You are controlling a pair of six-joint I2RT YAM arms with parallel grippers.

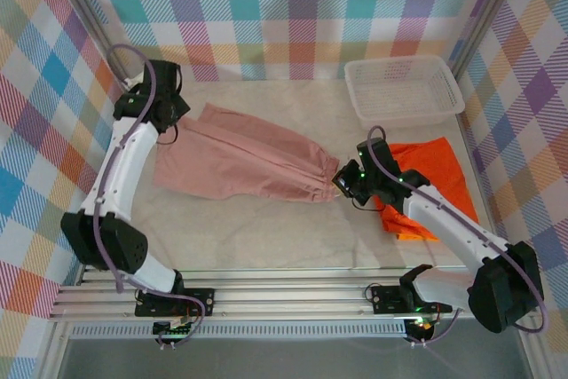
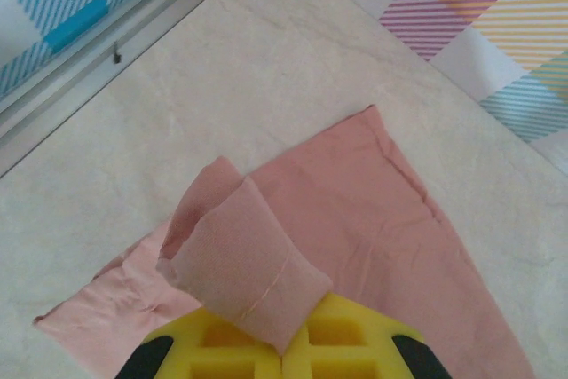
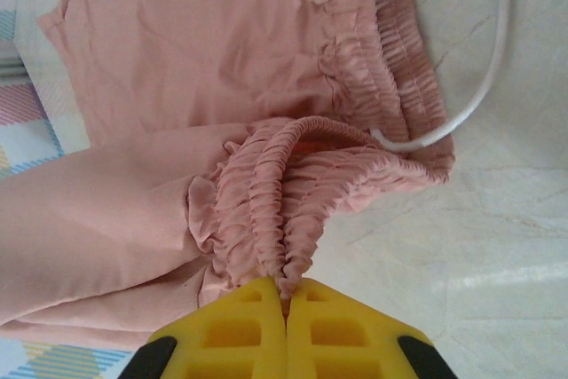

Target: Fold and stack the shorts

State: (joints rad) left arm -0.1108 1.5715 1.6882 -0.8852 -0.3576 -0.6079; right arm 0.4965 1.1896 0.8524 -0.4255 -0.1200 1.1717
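I will next carry the leg hem outward with my left gripper over the pink shorts' far corner (image 1: 209, 109) (image 2: 370, 123) and let go of the hem, because that corner is outward of the gripper.
Dusty pink shorts (image 1: 244, 161) lie stretched across the middle of the table. My left gripper (image 1: 169, 126) is shut on a leg hem at their far left end; in the left wrist view that hem (image 2: 240, 264) stands folded between the yellow fingers (image 2: 342, 339). My right gripper (image 1: 342, 182) is shut on the gathered elastic waistband (image 3: 284, 210) at their right end, with a white drawstring (image 3: 479, 86) trailing off beside it. Orange shorts (image 1: 430, 179) lie on the table right of the pink pair, partly under my right arm.
A white mesh basket (image 1: 404, 90) stands at the back right. Checked cloth walls and metal frame posts ring the table (image 1: 266, 228). An aluminium rail (image 1: 266, 295) runs along the near edge by the arm bases.
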